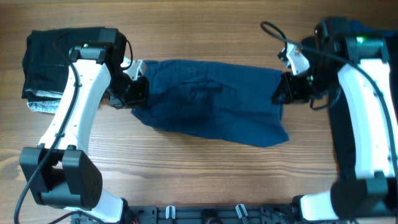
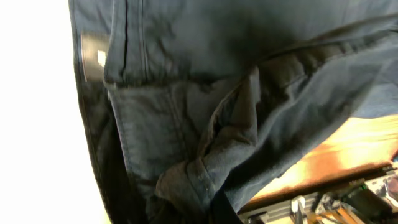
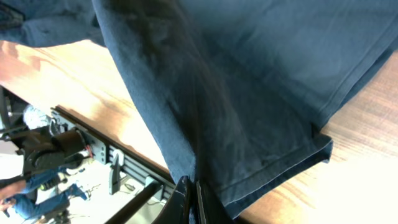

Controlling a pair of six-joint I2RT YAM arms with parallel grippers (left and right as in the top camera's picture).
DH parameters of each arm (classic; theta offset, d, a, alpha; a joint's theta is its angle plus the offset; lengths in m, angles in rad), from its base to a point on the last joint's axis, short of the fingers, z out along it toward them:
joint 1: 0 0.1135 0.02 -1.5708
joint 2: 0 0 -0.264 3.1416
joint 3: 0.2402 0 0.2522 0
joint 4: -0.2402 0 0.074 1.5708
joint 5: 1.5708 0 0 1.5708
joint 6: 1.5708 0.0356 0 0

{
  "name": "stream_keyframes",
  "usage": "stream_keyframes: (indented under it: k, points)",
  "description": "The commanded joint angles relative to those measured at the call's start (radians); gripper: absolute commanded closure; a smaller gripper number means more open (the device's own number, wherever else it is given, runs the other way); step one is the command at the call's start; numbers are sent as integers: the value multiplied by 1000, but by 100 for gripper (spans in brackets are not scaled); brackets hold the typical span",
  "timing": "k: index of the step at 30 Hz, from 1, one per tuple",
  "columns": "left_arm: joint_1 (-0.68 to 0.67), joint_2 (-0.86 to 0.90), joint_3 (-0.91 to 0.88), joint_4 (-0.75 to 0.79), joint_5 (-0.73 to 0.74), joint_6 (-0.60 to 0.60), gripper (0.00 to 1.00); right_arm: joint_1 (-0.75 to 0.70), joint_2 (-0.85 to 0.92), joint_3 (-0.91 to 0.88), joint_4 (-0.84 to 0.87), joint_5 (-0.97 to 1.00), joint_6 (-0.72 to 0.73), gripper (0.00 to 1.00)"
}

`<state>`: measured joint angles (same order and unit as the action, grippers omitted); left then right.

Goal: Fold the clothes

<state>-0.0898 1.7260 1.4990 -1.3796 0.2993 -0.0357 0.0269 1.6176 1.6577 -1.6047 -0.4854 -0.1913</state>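
Note:
The left gripper will next pull the bunched waistband of the shorts down and back to straighten it and then let go, since bare wood near the front bar [image 1: 147, 179] lies below and back of it.
The dark navy shorts [image 1: 211, 102] are stretched across the middle of the table between my two grippers. My left gripper [image 1: 134, 92] is shut on the waistband end. In the left wrist view the bunched waistband [image 2: 205, 124] fills the frame and hides the fingers. At the other end, my right gripper [image 1: 284, 90] is shut on the leg hem. In the right wrist view its two dark fingers [image 3: 182, 198] pinch a fold of the cloth [image 3: 249, 93] close together. The lower part of the shorts sags onto the wood.
A folded pile of black clothes [image 1: 59, 56] lies at the back left, with a light grey piece [image 1: 40, 106] showing under it. A bit of brighter blue fabric [image 1: 359, 26] shows behind the right arm. The table's front rail [image 1: 205, 211] runs along the near edge.

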Motion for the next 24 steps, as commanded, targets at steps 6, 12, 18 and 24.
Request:
stream_keyframes:
  k: [6, 12, 18, 24]
  points:
    - [3, -17, 6, -139, -49, -85, 96, 16, -186, -441, 92, 40, 179, 96]
    - [2, -17, -5, -186, -118, -142, 96, 16, -183, -676, 245, 36, 279, 96]
    - [2, -17, -162, -173, -114, -157, 96, 16, -183, -683, 258, 53, 299, 96]
    - [-15, -163, -314, -100, -49, -190, 96, 16, -183, -683, 259, 82, 329, 96]
